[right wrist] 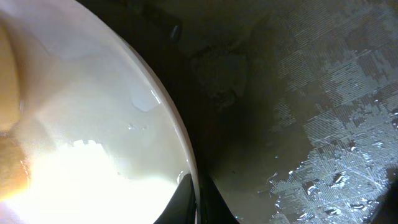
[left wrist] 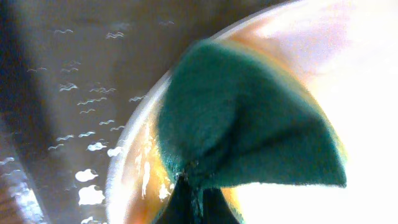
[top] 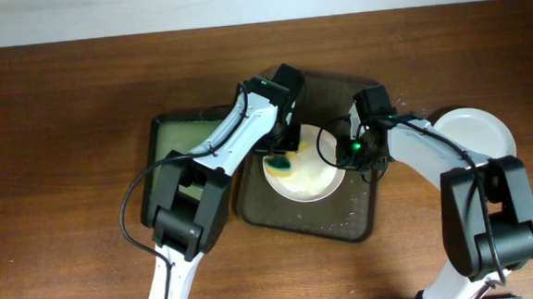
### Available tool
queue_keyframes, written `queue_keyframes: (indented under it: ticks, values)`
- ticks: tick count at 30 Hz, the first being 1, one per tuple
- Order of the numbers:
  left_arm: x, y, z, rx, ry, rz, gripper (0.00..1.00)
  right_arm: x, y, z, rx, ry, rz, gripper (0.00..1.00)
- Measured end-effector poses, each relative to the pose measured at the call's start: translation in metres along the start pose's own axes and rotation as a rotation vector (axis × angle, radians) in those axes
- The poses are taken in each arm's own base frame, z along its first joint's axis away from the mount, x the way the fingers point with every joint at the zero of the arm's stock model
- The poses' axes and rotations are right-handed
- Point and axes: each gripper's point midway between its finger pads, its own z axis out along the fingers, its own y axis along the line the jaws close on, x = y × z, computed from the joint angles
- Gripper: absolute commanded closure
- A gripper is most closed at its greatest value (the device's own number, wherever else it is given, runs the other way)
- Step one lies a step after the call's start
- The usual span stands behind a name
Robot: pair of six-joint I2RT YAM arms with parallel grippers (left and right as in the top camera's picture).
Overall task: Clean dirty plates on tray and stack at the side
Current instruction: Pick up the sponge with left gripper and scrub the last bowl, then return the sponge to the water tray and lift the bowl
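The green-lined tray has open space beside the brown one, so the left gripper needs to wipe across the plate, lift, and carry the sponge (top: 279, 164) down onto that green-lined tray.
A white plate (top: 313, 178) lies on the dark brown tray (top: 363, 220). My left gripper (top: 284, 156) is shut on a teal and yellow sponge (top: 279, 164) and presses it onto the plate's left part. The sponge (left wrist: 242, 124) takes up the middle of the left wrist view. My right gripper (top: 353, 152) is shut on the plate's right rim (right wrist: 186, 149), one finger on each side of the rim. A second white plate (top: 474, 132) lies on the table to the right of the tray.
A green-lined black-rimmed tray (top: 169, 142) stands left of the brown tray, partly under my left arm. The brown tray's surface is wet with droplets (right wrist: 336, 180). Bare wooden table (top: 52, 135) lies all round.
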Motion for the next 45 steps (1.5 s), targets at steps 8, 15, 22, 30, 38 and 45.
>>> queue_keyframes:
  ticks: [8,15,22,30,38,45]
  values:
    - [0.022,-0.108,0.015,0.379,0.058,0.208,1.00,0.000,-0.009,-0.002,0.019,0.002,0.025,0.96]
    - [0.024,-0.042,0.006,0.127,0.122,0.095,1.00,0.000,-0.001,-0.001,0.003,0.002,0.008,0.96]
    - [-0.004,0.035,-0.029,-0.193,0.051,-0.012,1.00,0.000,0.002,0.000,-0.009,0.001,0.003,0.96]
    - [-0.020,0.060,-0.141,-0.223,-0.057,-0.032,1.00,0.010,-0.001,-0.003,0.008,0.043,-0.001,0.96]
    - [0.043,0.147,-0.162,-0.182,0.043,-0.173,1.00,0.008,-0.011,-0.096,0.189,-0.143,-0.067,0.96]
    - [0.070,0.201,-0.057,-0.111,0.084,-0.315,0.82,0.011,0.027,-0.158,0.588,-0.440,-0.380,0.96]
